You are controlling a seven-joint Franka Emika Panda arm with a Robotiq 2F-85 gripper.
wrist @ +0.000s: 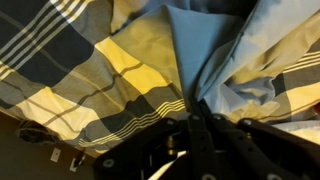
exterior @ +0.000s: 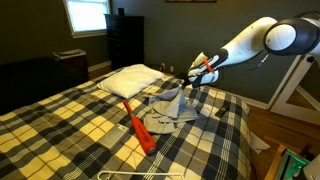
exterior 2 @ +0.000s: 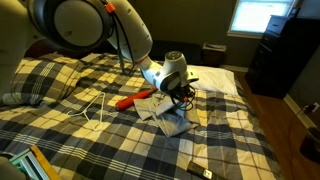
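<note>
The crumpled cloth needs to be lifted by my gripper next, pulled toward the bed edge near the pillow and released, since bare plaid bedspread (exterior 2: 212, 112) lies past my gripper there.
My gripper (exterior: 189, 83) hangs over the middle of a bed and is shut on a pale grey-blue cloth (exterior: 166, 108). It pulls one corner of the cloth up into a peak while the rest lies crumpled on the plaid bedspread (exterior: 70, 125). In the wrist view the closed jaws (wrist: 197, 116) pinch a fold of the light blue cloth (wrist: 205, 50) above the yellow and grey plaid (wrist: 100, 75). In an exterior view the gripper (exterior 2: 181, 93) holds the cloth (exterior 2: 171, 116) beside an orange item (exterior 2: 129, 100).
The long orange item (exterior: 139, 130) lies next to the cloth. A white pillow (exterior: 130, 79) sits on the bed. A white wire hanger (exterior 2: 95, 110) lies on the bedspread. A dark dresser (exterior: 125, 40) stands by the window, and a white frame (exterior: 300, 85) stands beside the bed.
</note>
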